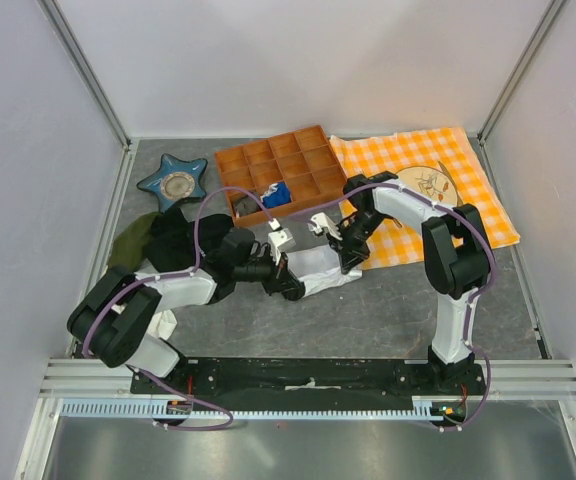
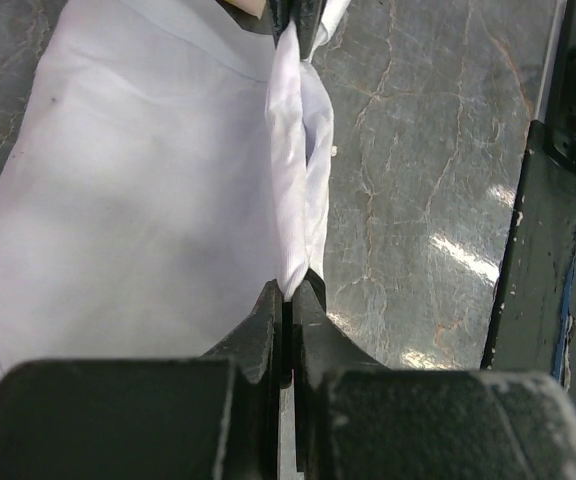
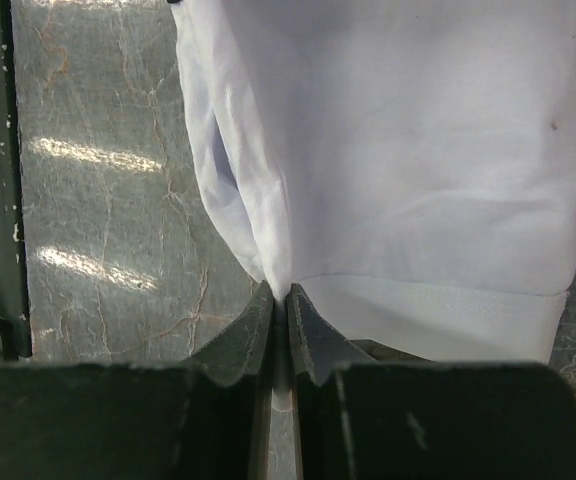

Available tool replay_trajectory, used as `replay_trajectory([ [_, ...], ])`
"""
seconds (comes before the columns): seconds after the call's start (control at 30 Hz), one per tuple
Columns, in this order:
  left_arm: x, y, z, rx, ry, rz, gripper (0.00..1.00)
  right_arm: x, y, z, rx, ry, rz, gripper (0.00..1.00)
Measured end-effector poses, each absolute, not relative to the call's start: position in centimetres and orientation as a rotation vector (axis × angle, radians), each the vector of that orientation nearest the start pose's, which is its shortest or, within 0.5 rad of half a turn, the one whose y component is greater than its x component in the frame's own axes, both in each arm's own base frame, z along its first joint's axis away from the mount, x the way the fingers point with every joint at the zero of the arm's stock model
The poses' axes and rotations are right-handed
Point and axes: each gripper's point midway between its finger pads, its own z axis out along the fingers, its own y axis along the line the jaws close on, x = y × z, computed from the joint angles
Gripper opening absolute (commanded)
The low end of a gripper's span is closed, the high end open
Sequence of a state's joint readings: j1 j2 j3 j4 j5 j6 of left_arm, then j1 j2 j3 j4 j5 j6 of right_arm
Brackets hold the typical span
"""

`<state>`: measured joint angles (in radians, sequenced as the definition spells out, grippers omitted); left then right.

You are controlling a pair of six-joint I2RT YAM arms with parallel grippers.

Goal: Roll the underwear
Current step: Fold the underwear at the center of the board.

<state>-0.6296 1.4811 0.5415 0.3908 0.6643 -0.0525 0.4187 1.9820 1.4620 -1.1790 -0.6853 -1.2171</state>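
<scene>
The still flat part of the underwear [image 1: 320, 270] [image 2: 163, 190] lies outward of the fold, so my left gripper will next carry the pinched edge of the underwear outward over it and let go of the fold.
The underwear [image 1: 320, 270] is a small white fabric garment lying on the grey table between the two grippers. My left gripper [image 1: 290, 285] is shut on its near-left edge; the left wrist view shows the white fabric [image 2: 148, 190] pinched between the jaws at the left gripper [image 2: 290, 292]. My right gripper [image 1: 350, 262] is shut on its right edge; the right wrist view shows the fabric [image 3: 408, 150] pinched at the right gripper [image 3: 280, 292]. A raised fold of cloth runs between the two grips.
An orange compartment tray [image 1: 278, 178] stands behind the underwear. An orange checked cloth [image 1: 408, 160] with a wooden plate [image 1: 430, 184] lies back right. A blue star dish [image 1: 174, 183], black clothing heap [image 1: 176, 240] and olive-green cloth [image 1: 130, 240] lie at left.
</scene>
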Motion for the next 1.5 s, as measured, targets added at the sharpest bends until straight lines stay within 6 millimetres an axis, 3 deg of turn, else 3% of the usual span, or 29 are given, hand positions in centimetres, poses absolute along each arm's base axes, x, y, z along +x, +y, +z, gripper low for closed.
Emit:
replay_trajectory([
  [0.3,22.2,-28.9,6.9,0.956,1.967,-1.107,0.02,26.4,20.9,6.0,-2.0,1.973,1.023,0.14],
  [0.47,23.2,-28.3,6.9,0.905,1.989,-1.098,0.02,28.1,21.7,5.8,-1.971,2.005,1.022,0.15],
  [0.67,25.9,-27.1,6.1,0.808,2.047,-1.078,0.02,30.8,22.9,5.2,-1.919,2.056,1.007,0.17],
  [0.8,27.9,-26.5,5.1,0.743,2.107,-1.07,0.02,32.3,23.5,4.4,-1.874,2.113,0.992,0.25],
  [1.0,28.8,-26.1,4.5,0.7,2.164,-1.049,0.15,33.8,23.6,3.6,-1.788,2.197,0.915,0.4],
  [1.03,28.9,-26.1,4.4,0.688,2.177,-1.038,0.23,34.3,23.6,3.5,-1.769,2.21,0.885,0.42],
  [1.17,29.9,-25.4,4.2,0.627,2.239,-0.964,0.33,35.9,23.4,3.3,-1.685,2.257,0.779,0.45],
  [1.33,31.5,-24.2,4.5,0.524,2.319,-0.828,0.36,38.0,22.1,5.5,-1.552,2.27,0.58,0.48],
  [1.5,32.3,-23.1,6.5,0.453,2.312,-0.737,0.4,39.1,21.7,8.4,-1.464,2.217,0.496,0.48],
])
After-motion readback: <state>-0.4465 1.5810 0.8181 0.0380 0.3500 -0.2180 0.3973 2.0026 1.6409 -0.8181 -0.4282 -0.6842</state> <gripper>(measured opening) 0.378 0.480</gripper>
